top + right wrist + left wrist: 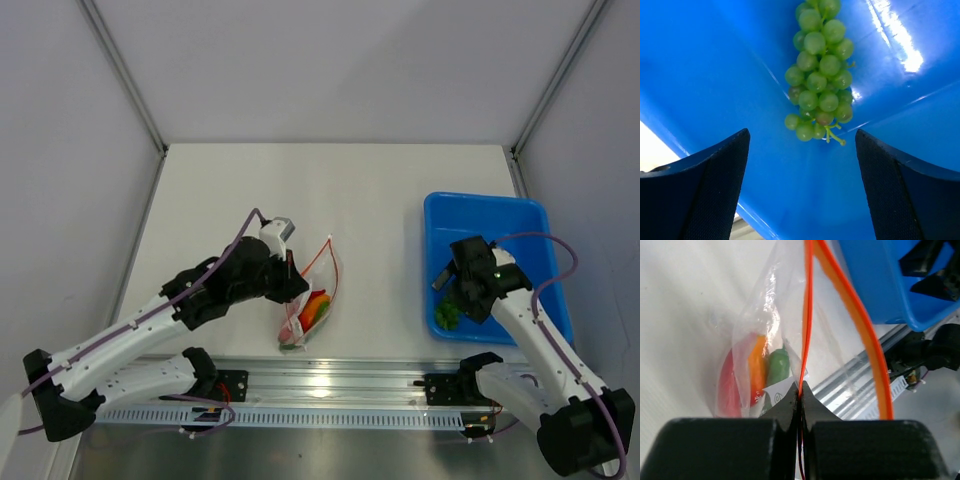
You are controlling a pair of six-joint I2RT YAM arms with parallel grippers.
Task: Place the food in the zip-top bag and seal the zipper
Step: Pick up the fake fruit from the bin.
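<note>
The grapes point(449, 314) lie ahead of the robot's fingers, so the right gripper needs to move outward next, then lower its open fingers astride the grapes near the middle of the bunch.
The clear zip-top bag point(312, 300) hangs tilted over the table, its mouth held up. My left gripper point(293, 270) point(801, 390) is shut on one lip of the orange-red zipper point(807, 315), and the other lip point(860, 325) bows away, so the mouth gapes. Red point(729, 387), orange point(758, 365) and green point(778, 367) food pieces lie inside the bag. A bunch of green grapes point(820, 75) point(449, 314) rests in the blue tray's near left corner. My right gripper point(802, 132) point(452, 292) hovers just above the grapes, open, with nothing between its fingers.
The blue tray point(505, 215) sits at the right of the white table. An aluminium rail point(320, 385) with both arm bases runs along the near edge. Grey walls stand behind and at both sides.
</note>
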